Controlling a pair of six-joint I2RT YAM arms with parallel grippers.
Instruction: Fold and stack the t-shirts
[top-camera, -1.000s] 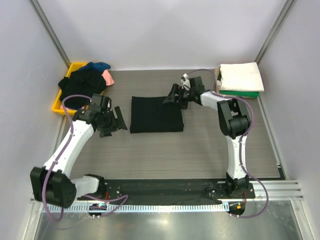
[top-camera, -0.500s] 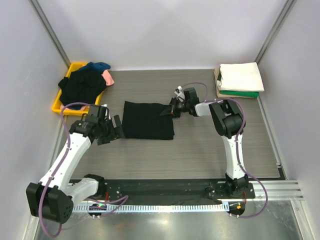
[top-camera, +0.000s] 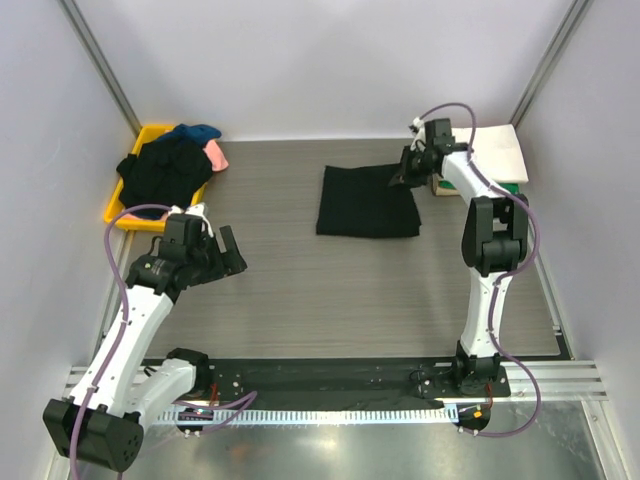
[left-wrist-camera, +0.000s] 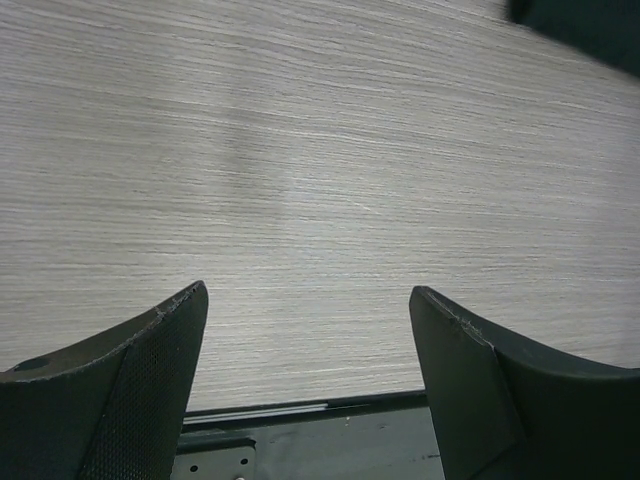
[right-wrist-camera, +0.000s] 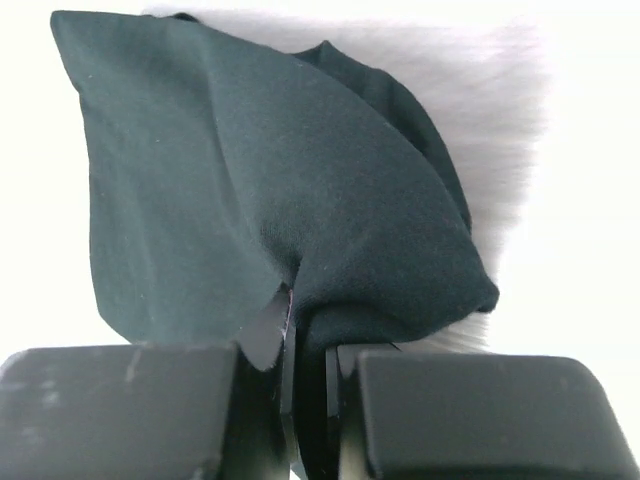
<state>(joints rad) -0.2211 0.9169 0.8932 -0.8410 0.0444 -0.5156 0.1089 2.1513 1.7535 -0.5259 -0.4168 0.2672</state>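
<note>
The black t-shirt (top-camera: 366, 201) is already folded, so I should lift my right gripper, move it to the right in the top view over the stack's white top (top-camera: 498, 153), and let go of the t-shirt.
A folded black t-shirt (top-camera: 366, 201) lies on the table toward the back right. My right gripper (top-camera: 404, 176) is shut on its right far corner; in the right wrist view the black cloth (right-wrist-camera: 280, 200) is pinched between the jaws and bulges above them. A stack of folded t-shirts (top-camera: 482, 155), white on top with green below, sits at the back right, just beyond that gripper. My left gripper (top-camera: 226, 257) hovers open over bare table at the left; its fingers (left-wrist-camera: 150, 350) hold nothing.
A yellow tray (top-camera: 120, 205) at the back left holds a heap of black, blue and pink shirts (top-camera: 168, 165). Grey walls close in the table on three sides. A black rail (top-camera: 330, 380) runs along the near edge.
My right gripper shut on the black shirt's corner and dragged the shirt right and back toward the stack. My left arm drew back toward the near left, away from the shirt.
</note>
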